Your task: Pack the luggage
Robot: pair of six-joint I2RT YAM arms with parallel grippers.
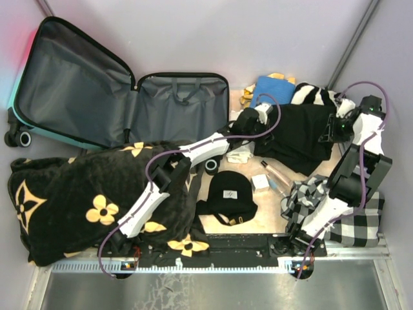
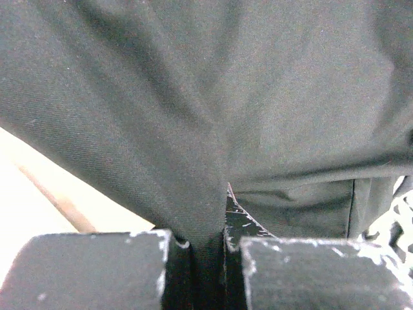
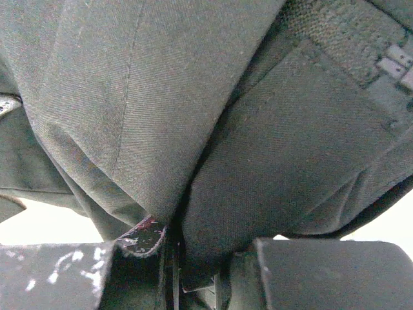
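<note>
I need to move the edge of the black garment in my left gripper to the gripper's left in the top view next, to the empty lining [image 1: 155, 103] beside the luggage's hinge, and let go of it.
The luggage [image 1: 174, 106] lies open at the back left, its dark grey lining showing and its teal shell edge and black wheels at the far left. A black garment [image 1: 297, 139] lies at the back right. My left gripper [image 1: 244, 123] is shut on its left edge; the left wrist view shows the black cloth [image 2: 213, 129] pinched between the jaws. My right gripper [image 1: 332, 129] is shut on its right edge; the right wrist view shows a fold of the same garment [image 3: 258, 161] between the jaws.
A big black blanket with tan flowers [image 1: 90, 200] covers the front left. A black cap [image 1: 229, 194], a small white box [image 1: 211, 165], a clear bottle [image 1: 277, 173], checked cloth [image 1: 348, 219], a striped cloth [image 1: 316, 95] and blue and yellow items [image 1: 271, 87] lie around.
</note>
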